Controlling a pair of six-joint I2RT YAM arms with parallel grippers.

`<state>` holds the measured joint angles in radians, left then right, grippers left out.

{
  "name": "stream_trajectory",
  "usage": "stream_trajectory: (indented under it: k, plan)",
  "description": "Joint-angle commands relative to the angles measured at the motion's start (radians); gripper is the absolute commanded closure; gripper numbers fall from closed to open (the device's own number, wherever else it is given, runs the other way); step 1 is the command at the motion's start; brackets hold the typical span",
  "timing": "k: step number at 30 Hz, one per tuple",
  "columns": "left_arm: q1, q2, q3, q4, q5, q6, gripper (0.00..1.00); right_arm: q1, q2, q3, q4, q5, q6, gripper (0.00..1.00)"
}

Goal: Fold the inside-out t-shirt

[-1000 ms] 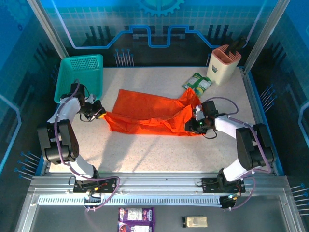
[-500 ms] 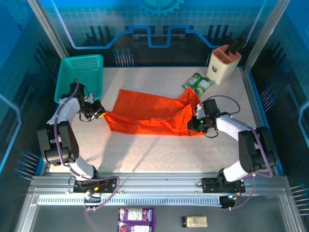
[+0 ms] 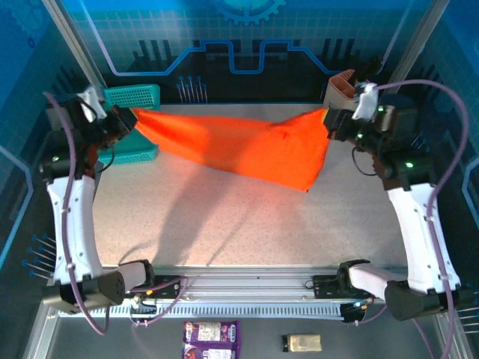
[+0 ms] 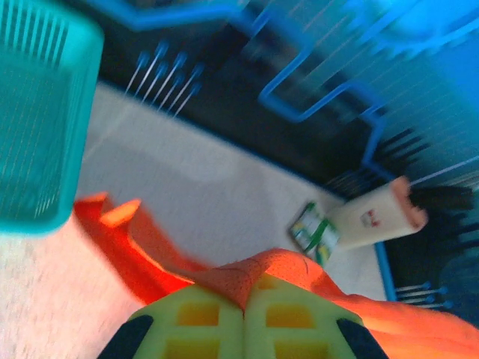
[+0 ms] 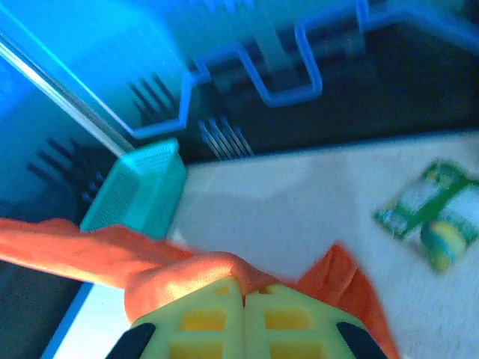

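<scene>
My left gripper raises the hanging shirt next, then lowers the shirt's end onto the table beside the teal basket.
The bright orange inside-out t-shirt (image 3: 247,146) hangs stretched in the air above the table between both arms. My left gripper (image 3: 126,118) is raised at the far left, shut on the shirt's left end. My right gripper (image 3: 331,123) is raised at the far right, shut on the right end, from which a point of cloth droops down. In the left wrist view the yellow-green fingers (image 4: 202,321) pinch a fold of the t-shirt (image 4: 247,278). In the right wrist view the gripper (image 5: 244,298) clamps the t-shirt (image 5: 179,265) the same way.
A teal mesh basket (image 3: 131,123) stands at the back left, partly behind the left gripper and cloth. A beige holder (image 3: 340,90) sits at the back right behind the right gripper. A green packet (image 4: 313,232) lies on the table near the holder (image 4: 374,217). The speckled tabletop (image 3: 224,217) lies below the shirt.
Both arms rose from table level and swung outward, lifting the shirt off the table and pulling it taut. The right gripper closed on the cloth.
</scene>
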<state>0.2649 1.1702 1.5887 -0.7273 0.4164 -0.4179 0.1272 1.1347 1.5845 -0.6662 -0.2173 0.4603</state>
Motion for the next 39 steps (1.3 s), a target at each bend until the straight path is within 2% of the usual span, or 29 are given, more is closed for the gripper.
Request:
stream_trajectory:
  k: [1,6,12,17,21,24,29,33,36,38,39]
  plan:
    - [0.013,-0.076,0.118,0.017,-0.003,-0.016,1.00,-0.020,-0.040,0.157,-0.110,0.083,-0.039,1.00]
    - [0.012,-0.181,0.219,0.066,-0.048,-0.005,1.00,-0.022,-0.096,0.353,-0.114,0.158,-0.079,1.00]
    - [0.013,-0.283,0.267,0.138,-0.091,-0.002,1.00,-0.022,-0.162,0.469,-0.068,0.233,-0.135,1.00]
    - [0.013,-0.206,0.354,0.120,-0.065,-0.010,1.00,-0.022,-0.050,0.642,-0.121,0.235,-0.170,1.00]
    - [0.013,-0.092,0.364,0.136,0.000,-0.037,1.00,-0.022,0.092,0.731,-0.146,0.202,-0.170,1.00]
    - [0.013,-0.007,0.305,0.158,0.036,-0.056,1.00,-0.022,0.181,0.704,-0.136,0.170,-0.159,1.00]
    - [0.004,0.100,0.095,0.217,0.059,-0.070,1.00,-0.018,0.268,0.432,-0.016,0.122,-0.127,1.00]
    - [-0.022,0.220,-0.106,0.279,0.025,-0.080,1.00,-0.016,0.362,0.185,0.134,0.114,-0.106,1.00]
    - [-0.061,0.380,-0.173,0.319,-0.026,-0.089,1.00,-0.020,0.491,0.097,0.232,0.126,-0.092,1.00]
    - [-0.087,0.514,-0.137,0.308,-0.080,-0.079,0.86,-0.025,0.612,0.104,0.269,0.140,-0.080,1.00]
    - [-0.100,0.581,-0.092,0.284,-0.126,-0.071,0.73,-0.030,0.678,0.129,0.279,0.140,-0.074,0.93]
